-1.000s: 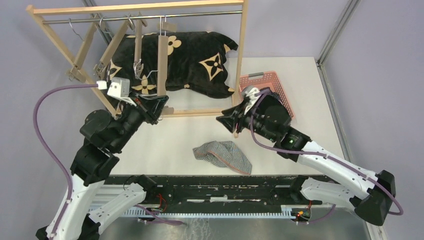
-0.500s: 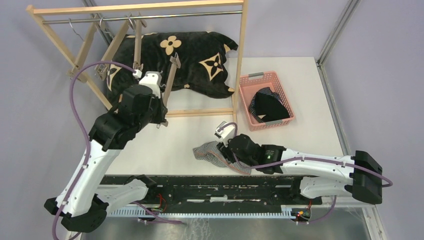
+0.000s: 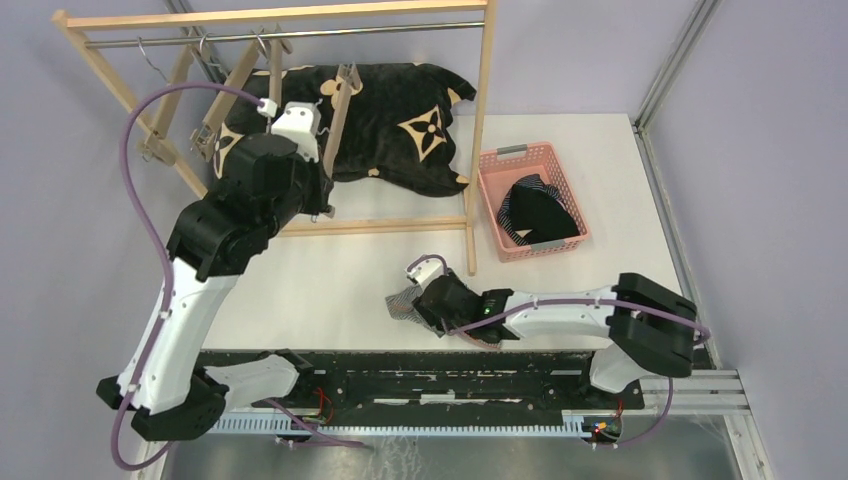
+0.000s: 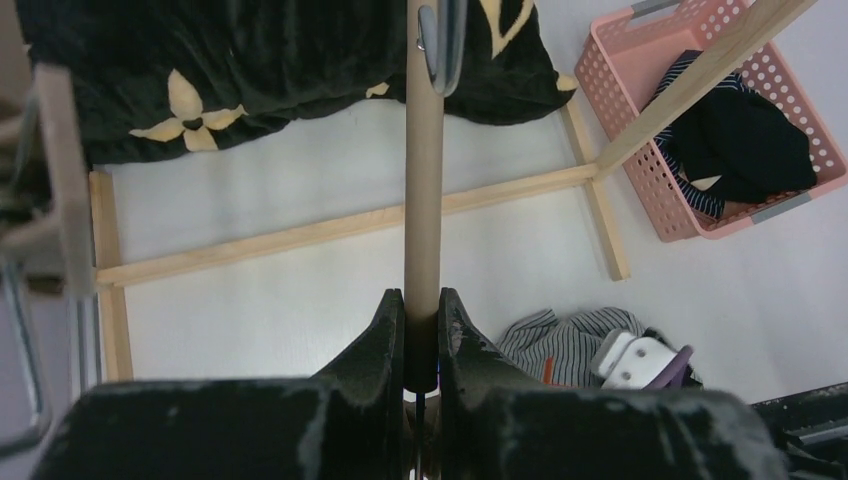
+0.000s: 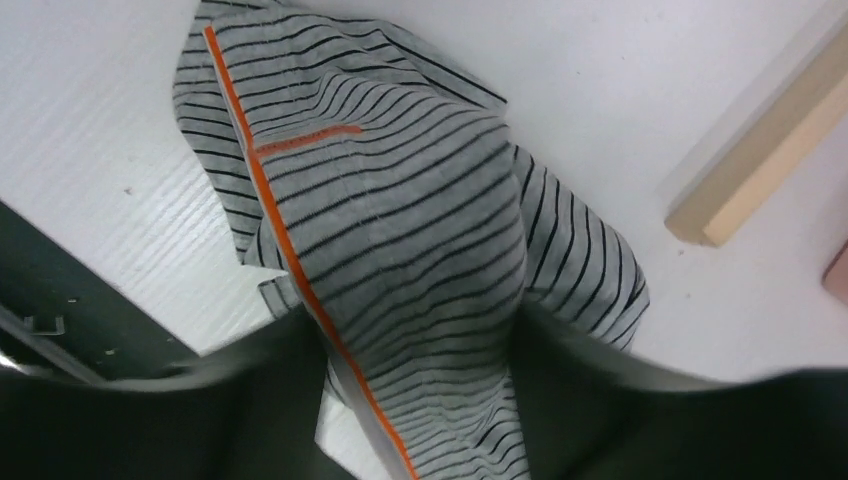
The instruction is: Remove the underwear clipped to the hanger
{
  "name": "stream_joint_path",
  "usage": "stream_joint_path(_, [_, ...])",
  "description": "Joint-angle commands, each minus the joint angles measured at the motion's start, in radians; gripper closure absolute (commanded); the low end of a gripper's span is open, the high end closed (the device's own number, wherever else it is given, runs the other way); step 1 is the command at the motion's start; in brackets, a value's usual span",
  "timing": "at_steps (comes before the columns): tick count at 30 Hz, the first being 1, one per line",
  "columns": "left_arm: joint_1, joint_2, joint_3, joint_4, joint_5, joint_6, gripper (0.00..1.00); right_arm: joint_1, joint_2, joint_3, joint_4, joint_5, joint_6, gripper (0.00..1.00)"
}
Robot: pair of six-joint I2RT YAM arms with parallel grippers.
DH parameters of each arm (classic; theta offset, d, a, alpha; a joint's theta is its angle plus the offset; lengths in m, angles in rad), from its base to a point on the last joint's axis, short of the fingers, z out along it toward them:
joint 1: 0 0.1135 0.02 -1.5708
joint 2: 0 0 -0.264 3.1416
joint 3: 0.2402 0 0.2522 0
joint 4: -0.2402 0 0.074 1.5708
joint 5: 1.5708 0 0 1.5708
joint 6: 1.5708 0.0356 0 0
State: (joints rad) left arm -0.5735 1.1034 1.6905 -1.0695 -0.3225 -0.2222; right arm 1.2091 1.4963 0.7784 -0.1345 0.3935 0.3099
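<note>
My left gripper should next move outward over the black cushion (image 3: 308,92) (image 4: 290,70) below and release the hanger there, because the hanger is already bare.
The grey-white striped underwear (image 3: 402,303) lies bunched on the table near the front edge. My right gripper (image 3: 418,306) is down on it, and in the right wrist view the striped cloth (image 5: 400,240) with its orange seam is between the two fingers. My left gripper (image 3: 320,192) is shut on the lower end of a bare wooden hanger (image 3: 338,115), seen close in the left wrist view (image 4: 423,180). The navy striped underwear (image 3: 515,200) and the black underwear (image 3: 545,212) lie in the pink basket (image 3: 500,160).
The wooden rack (image 3: 482,110) stands at the back with several other hangers (image 3: 205,130) on its rail. The black cushion with tan flowers (image 3: 405,110) lies under it. The rack's foot bar (image 4: 330,228) crosses the table, and one rack foot (image 5: 745,190) is close to my right gripper.
My right arm has swung from the basket down to the grey striped underwear and is now closing on it. My left gripper has moved back and up along the hanger, tilting it.
</note>
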Motion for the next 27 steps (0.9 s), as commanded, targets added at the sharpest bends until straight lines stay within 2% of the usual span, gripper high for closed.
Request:
stream_joint_path(1, [0.001, 0.058, 0.146, 0.009, -0.007, 0.093, 0.97, 0.003, 0.089, 0.076, 0.060, -0.008, 0.048, 0.48])
stream_joint_path(3, [0.001, 0.089, 0.198, -0.015, 0.005, 0.120, 0.97, 0.003, 0.104, 0.072, 0.051, 0.011, 0.086, 0.92])
stream_joint_path(4, [0.001, 0.104, 0.225, -0.031, -0.005, 0.127, 0.97, 0.003, 0.096, 0.059, 0.051, 0.028, 0.098, 0.99])
stream_joint_path(10, [0.008, 0.188, 0.335, -0.083, -0.043, 0.177, 0.97, 0.004, -0.118, 0.020, 0.025, 0.076, 0.092, 1.00])
stream_joint_path(17, [0.096, 0.283, 0.466, -0.141, 0.041, 0.198, 0.97, 0.004, -0.437, 0.089, -0.045, 0.319, -0.017, 1.00])
stream_joint_path(20, [0.156, 0.294, 0.475, -0.123, 0.088, 0.201, 0.97, 0.005, -0.532, 0.104, 0.027, 0.523, -0.129, 0.99])
stream_joint_path(23, [0.201, 0.306, 0.496, -0.106, 0.116, 0.198, 0.97, -0.001, -0.546, 0.141, 0.098, 0.690, -0.266, 0.99])
stream_joint_path(27, [0.216, 0.306, 0.507, -0.066, 0.140, 0.195, 0.97, -0.034, -0.557, 0.165, 0.239, 0.745, -0.434, 0.99])
